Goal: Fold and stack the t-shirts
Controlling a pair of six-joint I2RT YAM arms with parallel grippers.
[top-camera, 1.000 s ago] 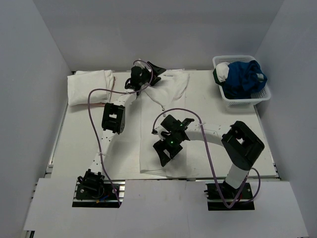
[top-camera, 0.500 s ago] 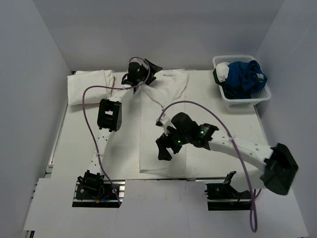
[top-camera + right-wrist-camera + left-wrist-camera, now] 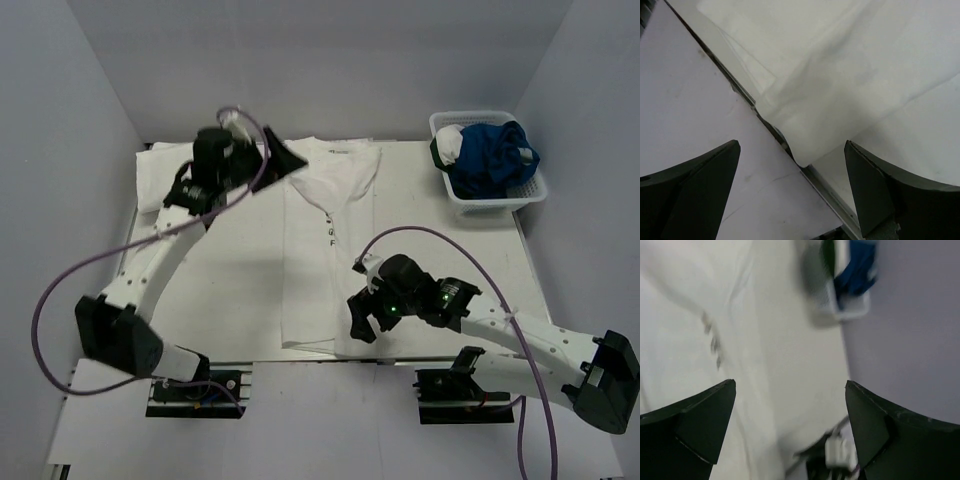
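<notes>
I will move my left gripper back along the long folded t-shirt and down onto the hem's opposite corner (image 3: 285,344), because my right gripper is already over one corner of the hem.
A white t-shirt (image 3: 322,280), folded lengthwise into a long strip, lies flat mid-table with its collar at the far end. It has small dark marks along its fold. A folded white t-shirt (image 3: 178,176) lies at the far left. My left gripper (image 3: 283,160) is open and empty, raised over the strip's far left shoulder. Its blurred wrist view (image 3: 790,383) shows the shirt (image 3: 695,315) below. My right gripper (image 3: 362,322) is open and empty, over the shirt's near right hem. The hem corner (image 3: 805,135) shows between its jaws (image 3: 791,143).
A white lattice basket (image 3: 500,205) at the far right holds blue and white cloth, and shows blurred in the left wrist view (image 3: 850,310). The table's near metal edge (image 3: 830,187) and a white board (image 3: 700,125) lie just beyond the hem. Grey walls enclose the table.
My left arm has swung up and to the left, its gripper staying near the shirt's far shoulder. My right gripper has moved toward the near edge, to the shirt's near right hem.
</notes>
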